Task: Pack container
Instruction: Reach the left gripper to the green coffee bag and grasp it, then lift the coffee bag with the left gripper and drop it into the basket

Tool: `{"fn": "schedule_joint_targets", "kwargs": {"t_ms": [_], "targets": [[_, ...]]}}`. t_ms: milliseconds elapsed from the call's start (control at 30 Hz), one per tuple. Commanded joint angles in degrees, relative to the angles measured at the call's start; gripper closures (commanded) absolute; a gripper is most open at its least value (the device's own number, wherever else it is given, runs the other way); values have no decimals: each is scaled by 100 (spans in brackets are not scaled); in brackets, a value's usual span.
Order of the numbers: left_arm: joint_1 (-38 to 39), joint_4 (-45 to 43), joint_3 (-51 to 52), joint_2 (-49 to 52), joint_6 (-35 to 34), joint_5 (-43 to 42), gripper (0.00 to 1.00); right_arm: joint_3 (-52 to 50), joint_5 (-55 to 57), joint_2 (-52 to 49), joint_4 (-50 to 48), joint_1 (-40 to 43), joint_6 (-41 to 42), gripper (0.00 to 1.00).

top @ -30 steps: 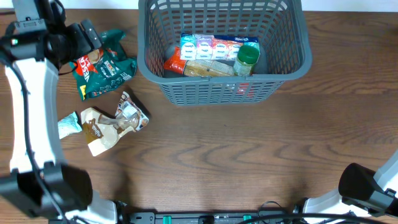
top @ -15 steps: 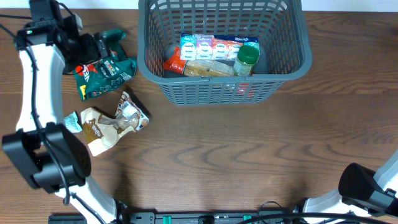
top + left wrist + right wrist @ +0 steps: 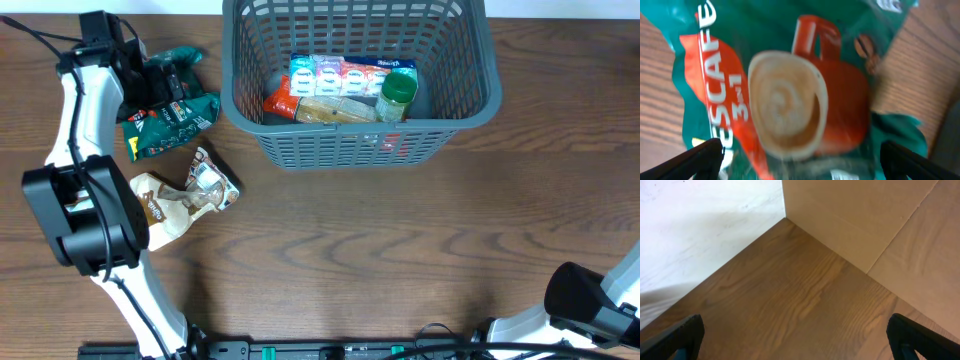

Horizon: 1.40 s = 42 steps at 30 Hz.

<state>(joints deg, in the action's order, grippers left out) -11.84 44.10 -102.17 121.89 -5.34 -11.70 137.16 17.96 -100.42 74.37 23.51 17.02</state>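
The green Nescafe bag already lies below and between the open fingers, so next I should lower my left gripper onto the bag's printed red cup (image 3: pixel 171 100) (image 3: pixel 807 120) and close.
The dark grey lattice container (image 3: pixel 470 75) stands at the back centre and holds a multicoloured box (image 3: pixel 345 72), an orange packet (image 3: pixel 280 100), a beige packet (image 3: pixel 335 112) and a green-lidded jar (image 3: pixel 396 95). A green Nescafe 3in1 bag (image 3: pixel 170 110) lies left of it and fills the left wrist view (image 3: pixel 785 95). My left gripper (image 3: pixel 150 82) is open right over that bag, fingers (image 3: pixel 800 160) wide apart either side of it. A brown-and-white crumpled packet (image 3: pixel 180 200) lies in front of the bag. My right gripper (image 3: pixel 795 340) is open over bare table.
My left arm (image 3: pixel 75 140) runs down the table's left side. The right arm's base (image 3: pixel 595 305) sits at the front right corner. In the right wrist view there is a table corner (image 3: pixel 785 219) against a white wall and beige panels.
My left gripper has moved right and down onto the green Nescafe bag, and the arm has swung in over the table's left side. The bag and the container's contents have not moved.
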Motion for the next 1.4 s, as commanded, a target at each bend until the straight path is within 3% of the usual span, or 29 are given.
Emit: {"fn": "schedule_joint_targets", "kwargs": {"t_ms": [0,433,467,500,567,600,633,933,1367], "targets": [[11,-101,-20,247,-254,83,1,-7,44,66,9,31,76,1],[273,-142,-17,1235,-286,81,1,-7,44,66,9,31,76,1],[284,-125,-17,1261,-286,81,5,-7,44,66,9,31,76,1],[293,-87,-15,1279,-284,81,35,-7,44,66,9,31,76,1],[293,-42,7,1281,-221,83,78,-7,44,66,9,31,76,1],[291,-22,9,1281,-210,83,92,-7,46,66,9,31,74,1],[291,-20,17,1281,-195,83,94,-7,44,66,9,31,76,1],[258,20,28,1067,-111,79,94,-7,46,66,9,31,74,1],[-13,-339,24,-1567,90,81,94,-7,44,66,9,31,76,1]]}}
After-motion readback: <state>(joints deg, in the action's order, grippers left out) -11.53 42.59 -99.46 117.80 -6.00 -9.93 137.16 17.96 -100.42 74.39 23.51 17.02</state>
